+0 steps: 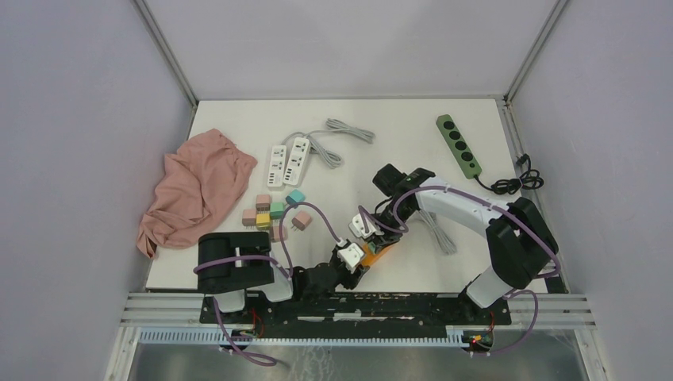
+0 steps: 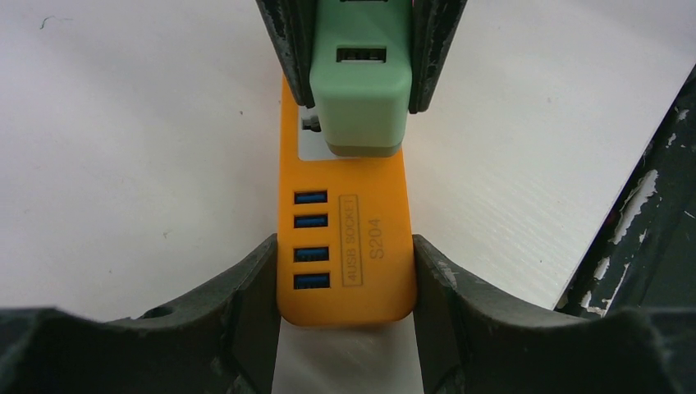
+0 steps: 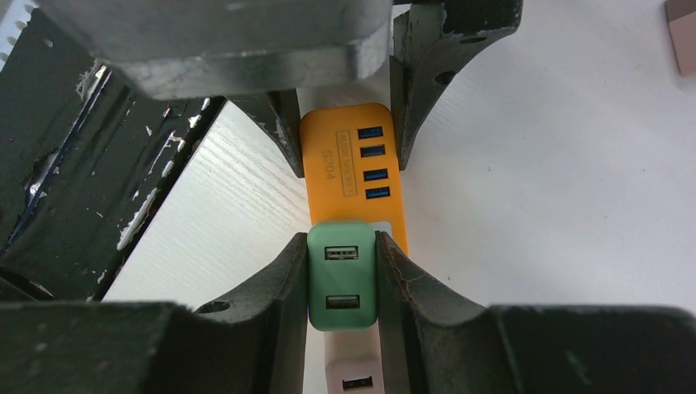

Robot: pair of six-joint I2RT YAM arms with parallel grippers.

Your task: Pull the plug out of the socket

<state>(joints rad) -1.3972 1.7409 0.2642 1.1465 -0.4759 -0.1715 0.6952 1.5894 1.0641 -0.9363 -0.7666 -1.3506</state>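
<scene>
My left gripper is clamping the socket strip, so my right gripper needs to pull the green plug (image 3: 342,275) up off the socket strip and outward, tilting, and then hand it over to my left gripper.
The orange socket strip (image 2: 353,246) with its blue USB ports lies on the white table near the front edge (image 1: 381,251). My left gripper (image 2: 345,275) is shut on its near end, a finger pressed against each long side. A green plug (image 3: 342,275) with two USB ports is held just above the strip's white outlet face (image 2: 361,82). My right gripper (image 3: 342,271) is shut on this plug, its fingers (image 2: 283,49) flat against both flanks. Whether the plug's pins are still seated is hidden. In the top view both grippers meet over the strip, left (image 1: 353,258), right (image 1: 369,228).
A pale pink adapter (image 3: 353,376) sits just past the green plug. Coloured adapter cubes (image 1: 274,213), two white power strips (image 1: 287,161), a pink cloth (image 1: 198,190) and a green power strip (image 1: 459,145) lie further off. The table's metal front rail (image 1: 357,305) is close by.
</scene>
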